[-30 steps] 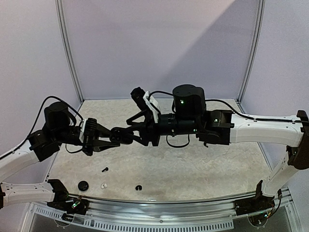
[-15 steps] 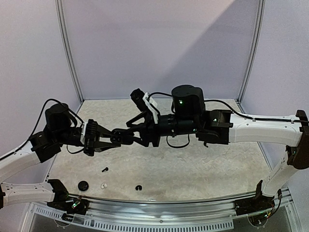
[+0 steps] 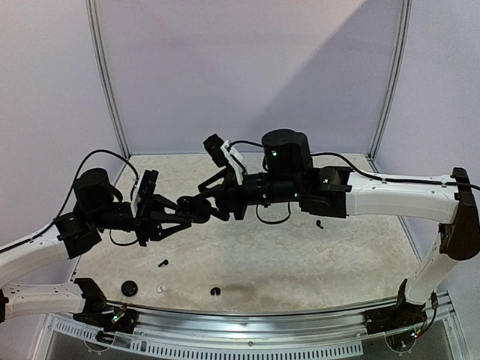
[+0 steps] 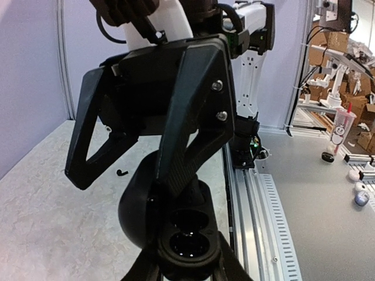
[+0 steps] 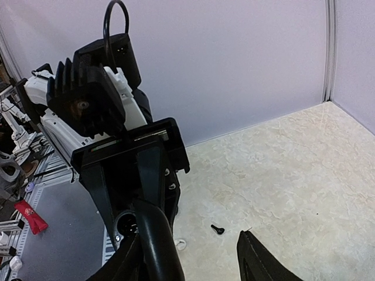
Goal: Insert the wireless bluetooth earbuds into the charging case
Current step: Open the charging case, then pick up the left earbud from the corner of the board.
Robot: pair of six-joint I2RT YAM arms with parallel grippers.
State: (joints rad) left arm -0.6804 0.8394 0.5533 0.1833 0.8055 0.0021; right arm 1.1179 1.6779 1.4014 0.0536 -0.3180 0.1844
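Observation:
One earbud place in the case is still empty, so my right gripper should next leave the case's lid and swing down and back, tipping its fingers down onto the black earbud by the front bar (image 3: 215,291).
An open black charging case (image 3: 193,209) hangs in mid-air above the table, with my left gripper (image 3: 178,218) shut on its base. In the left wrist view the case (image 4: 188,243) shows two empty wells, its lid (image 4: 137,205) swung back to the left. My right gripper (image 3: 199,201) stands open around the lid; one of its fingers (image 4: 187,134) lies against the hinge side, the other hangs apart. On the table lie loose earbuds: a black one (image 3: 163,262), a white one (image 3: 160,288) and another black one (image 3: 215,291).
A round black case (image 3: 129,287) sits near the front left edge. One more black earbud (image 3: 319,223) lies under the right arm. The right wrist view shows a black earbud (image 5: 218,229) and a white one (image 5: 179,243) on the marbled table (image 5: 293,175).
My left wrist has rolled, turning the case with it and lifting it slightly. The right arm has shifted a little left and its fingers have stayed about as open as before.

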